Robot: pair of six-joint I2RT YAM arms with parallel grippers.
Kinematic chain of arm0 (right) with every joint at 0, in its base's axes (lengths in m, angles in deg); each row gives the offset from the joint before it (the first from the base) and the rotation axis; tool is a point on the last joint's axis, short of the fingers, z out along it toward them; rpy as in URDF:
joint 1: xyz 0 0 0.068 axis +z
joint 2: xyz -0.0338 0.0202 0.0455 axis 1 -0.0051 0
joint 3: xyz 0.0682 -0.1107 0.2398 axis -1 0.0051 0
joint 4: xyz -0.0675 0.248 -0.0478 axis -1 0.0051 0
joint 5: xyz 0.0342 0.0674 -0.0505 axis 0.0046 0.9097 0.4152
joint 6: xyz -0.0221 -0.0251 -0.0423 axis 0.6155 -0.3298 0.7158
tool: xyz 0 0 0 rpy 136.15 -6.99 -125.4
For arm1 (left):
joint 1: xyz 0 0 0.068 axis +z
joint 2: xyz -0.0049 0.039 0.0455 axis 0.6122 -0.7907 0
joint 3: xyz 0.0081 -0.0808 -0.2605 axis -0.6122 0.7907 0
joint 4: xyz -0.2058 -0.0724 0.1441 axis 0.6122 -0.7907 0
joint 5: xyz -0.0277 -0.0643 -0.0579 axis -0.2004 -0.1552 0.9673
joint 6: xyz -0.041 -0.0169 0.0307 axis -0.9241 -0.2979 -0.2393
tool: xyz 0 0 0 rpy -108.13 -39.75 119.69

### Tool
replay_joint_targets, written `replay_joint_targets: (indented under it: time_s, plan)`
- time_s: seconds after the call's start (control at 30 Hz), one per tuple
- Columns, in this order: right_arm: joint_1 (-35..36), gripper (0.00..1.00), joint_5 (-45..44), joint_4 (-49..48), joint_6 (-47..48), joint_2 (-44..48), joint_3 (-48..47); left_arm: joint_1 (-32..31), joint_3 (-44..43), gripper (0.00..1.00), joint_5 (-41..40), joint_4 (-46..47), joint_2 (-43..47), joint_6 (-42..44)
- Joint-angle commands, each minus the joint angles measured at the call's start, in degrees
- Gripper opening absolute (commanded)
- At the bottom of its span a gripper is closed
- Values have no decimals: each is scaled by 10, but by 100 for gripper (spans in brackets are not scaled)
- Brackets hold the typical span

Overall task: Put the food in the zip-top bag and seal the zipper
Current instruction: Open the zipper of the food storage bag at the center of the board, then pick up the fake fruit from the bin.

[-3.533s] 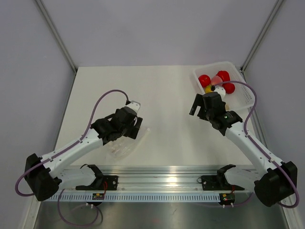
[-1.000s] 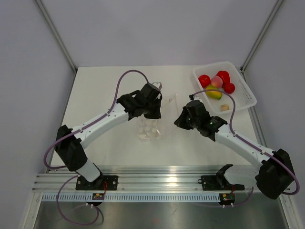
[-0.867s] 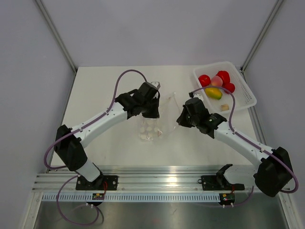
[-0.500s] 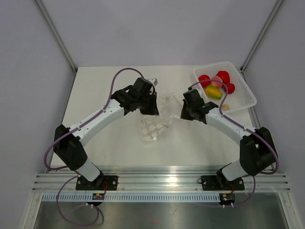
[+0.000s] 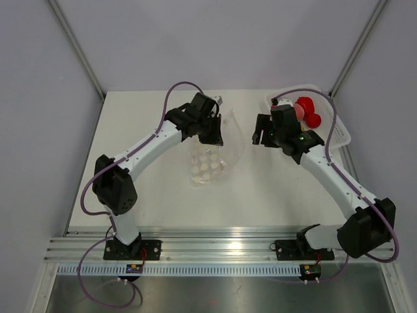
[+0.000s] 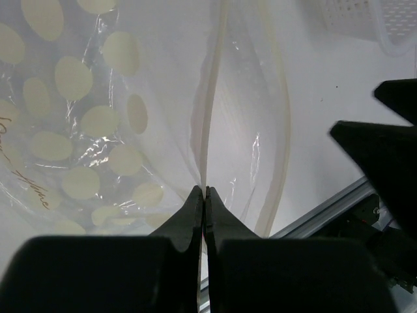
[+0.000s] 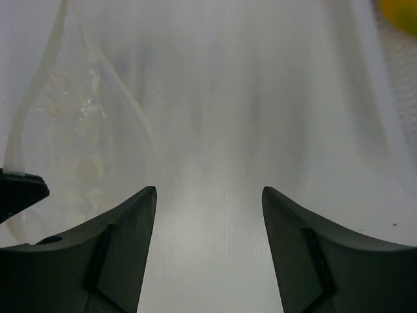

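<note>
The bag's opening bulges open and the food lies in the tray. So my empty right gripper next moves over the tray and down into its near end (image 5: 320,130) (image 7: 405,85).
The zip-top bag (image 5: 207,166), clear with white dots, hangs from my left gripper (image 5: 217,135) down to the table. Its mouth bulges open toward the right. In the left wrist view my left gripper (image 6: 204,190) is shut on one side of the zipper (image 6: 210,104), and the other side (image 6: 281,130) curves away from it. My right gripper (image 5: 262,132) is open and holds nothing, just right of the bag mouth; its wrist view shows its jaws (image 7: 208,195) wide apart over bare table, with the bag (image 7: 71,130) to their left. The food (image 5: 305,108), red pieces, lies in the tray.
The white tray (image 5: 344,135) stands at the back right corner, partly behind my right arm; its edge (image 6: 371,19) also shows in the left wrist view. A yellow piece (image 7: 401,13) peeks in at the right wrist view's top corner. Metal frame posts rise at both back corners.
My right gripper has opened and drawn back from the bag's mouth toward the tray. My left gripper, still shut on the bag's edge, has shifted a little further back.
</note>
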Motion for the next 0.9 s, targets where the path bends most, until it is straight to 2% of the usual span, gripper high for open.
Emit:
replay_joint_targets:
  time_s: [0.0,0.2,0.27,0.43,0.57,0.87]
  plan:
    - [-49,74,-54,13,53,50,-37,20,-33,0,28,-4,-3,26]
    - [-150,74,-83,-39,107,-11,-86,34,-21,0,43,-3,5,34]
    - [-183,74,-65,-39,118,-66,-127,37,-6,0,47,3,13,33]
    - [-256,81,-22,1,127,-216,-222,38,23,0,66,21,24,31]
    - [-299,76,-16,79,109,-294,-295,38,37,0,68,26,29,34]
    - [-343,78,3,115,121,-370,-279,38,36,0,79,31,18,47]
